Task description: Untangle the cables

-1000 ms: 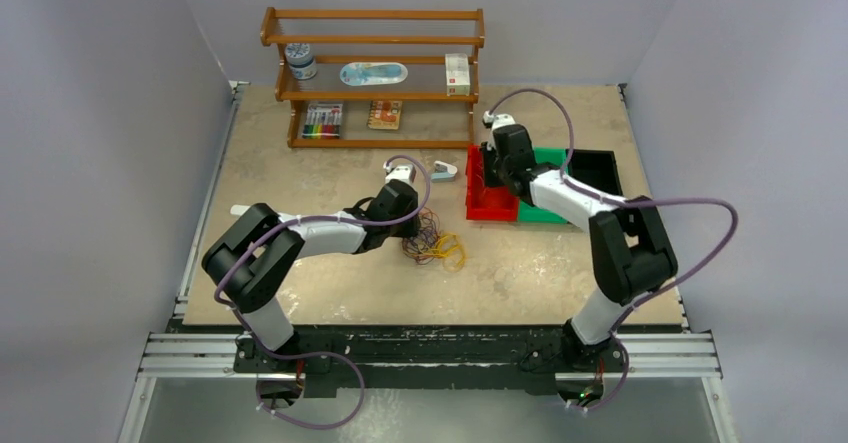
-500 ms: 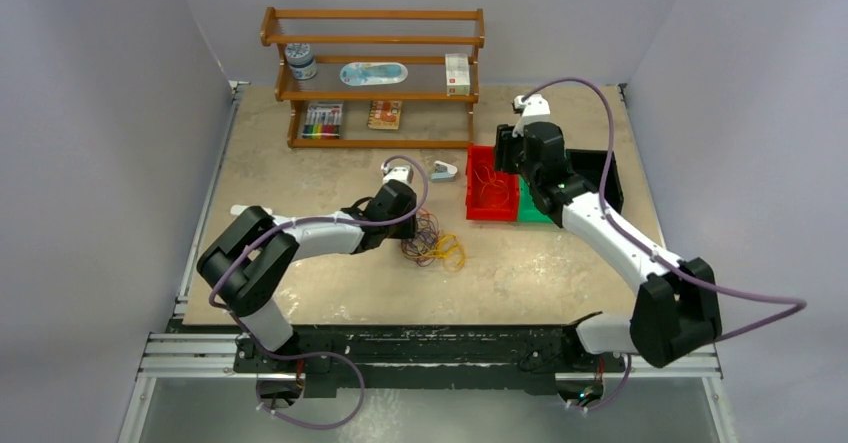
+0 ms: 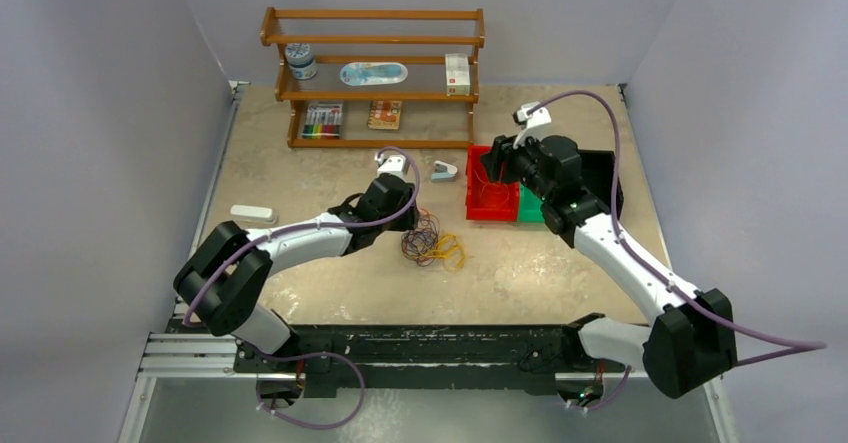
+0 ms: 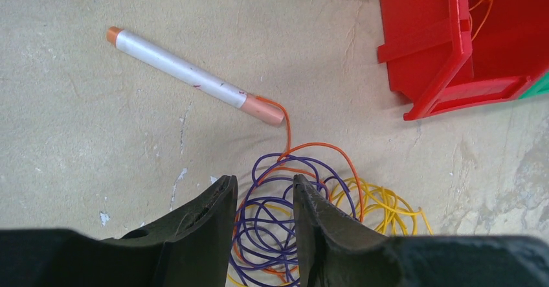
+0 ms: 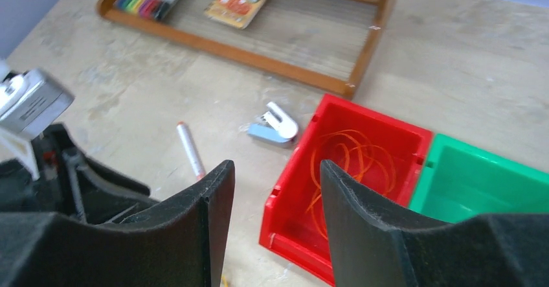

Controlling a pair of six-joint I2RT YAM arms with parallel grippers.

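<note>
The orange piece of cable (image 4: 287, 135) sticks out at the far edge of the tangle, so the robot's right gripper needs to move down next toward the pen tip, onto that piece.
The cables (image 3: 432, 246) lie as a small tangle of purple, orange and yellow loops on the table. In the left wrist view the purple loops (image 4: 265, 217) show between my fingers, with the yellow loops (image 4: 383, 204) to the right. An orange strand (image 4: 287, 135) runs up to the tip of a white pen (image 4: 188, 76). My left gripper (image 3: 406, 223) (image 4: 262, 180) is open and empty just above the tangle's left side. My right gripper (image 3: 497, 168) (image 5: 275, 164) is open and empty above the red bin (image 3: 492, 206), which holds an orange cable (image 5: 349, 164).
A green bin (image 3: 533, 211) and a black bin (image 3: 600, 168) stand right of the red one. A small grey-white stapler (image 3: 444, 171) lies left of the red bin. A wooden shelf (image 3: 372, 73) stands at the back. A white bar (image 3: 252, 213) lies at the left.
My right arm has swung its elbow out to the right while its gripper stayed over the red bin. My left gripper has drawn back slightly, straight up from the tangle.
</note>
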